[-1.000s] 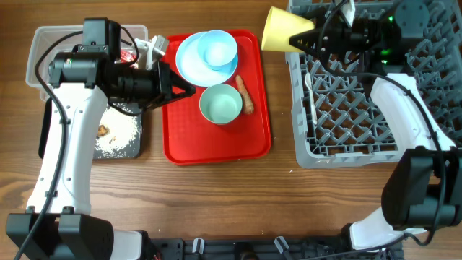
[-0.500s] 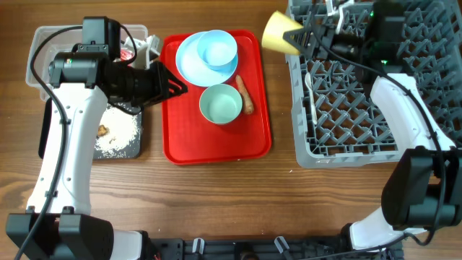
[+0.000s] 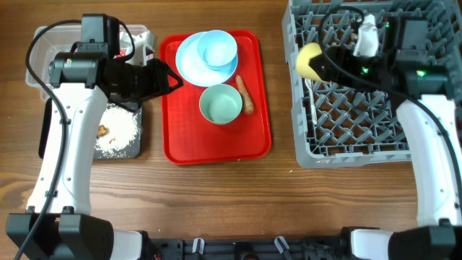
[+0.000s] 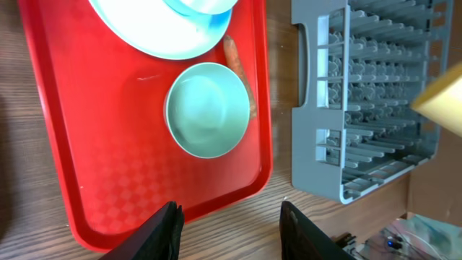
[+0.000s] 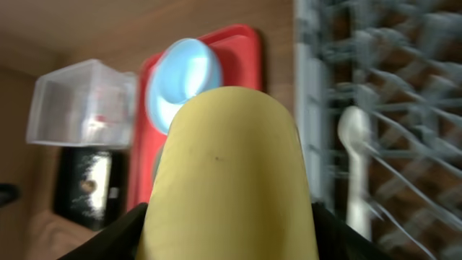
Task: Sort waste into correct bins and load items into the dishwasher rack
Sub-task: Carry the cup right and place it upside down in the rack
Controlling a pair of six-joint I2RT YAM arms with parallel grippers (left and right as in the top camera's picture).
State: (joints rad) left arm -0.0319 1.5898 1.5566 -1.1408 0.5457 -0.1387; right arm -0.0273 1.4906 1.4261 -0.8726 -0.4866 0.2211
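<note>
The rack's near corner [image 3: 322, 141] beside the red tray is empty, so my right gripper needs to move back past the white spoon and down into it next.
My right gripper [image 3: 326, 66] is shut on the yellow cup [image 3: 310, 61], which it holds over the left part of the grey dishwasher rack [image 3: 375, 148]. The cup fills the right wrist view [image 5: 227, 173]. A white spoon [image 3: 311, 90] lies in the rack, also in the right wrist view [image 5: 356, 170]. My left gripper [image 3: 173, 81] is open and empty over the red tray's [image 3: 216, 148] left edge; its fingers [image 4: 229, 232] show in the left wrist view. On the tray are a pale blue plate [image 3: 189, 61] with a blue bowl [image 3: 219, 48], a pale green bowl [image 3: 220, 104] and a carrot-like stick [image 3: 245, 94].
A clear tub [image 3: 43, 43] stands at the far left with a red wrapper [image 3: 130, 54] in it. In front of it a black tray [image 3: 119, 137] holds whitish crumbs and a brown lump [image 3: 104, 130].
My right arm has swung the yellow cup from the rack's far left corner down and right over the rack. My left gripper has drawn back slightly to the left.
</note>
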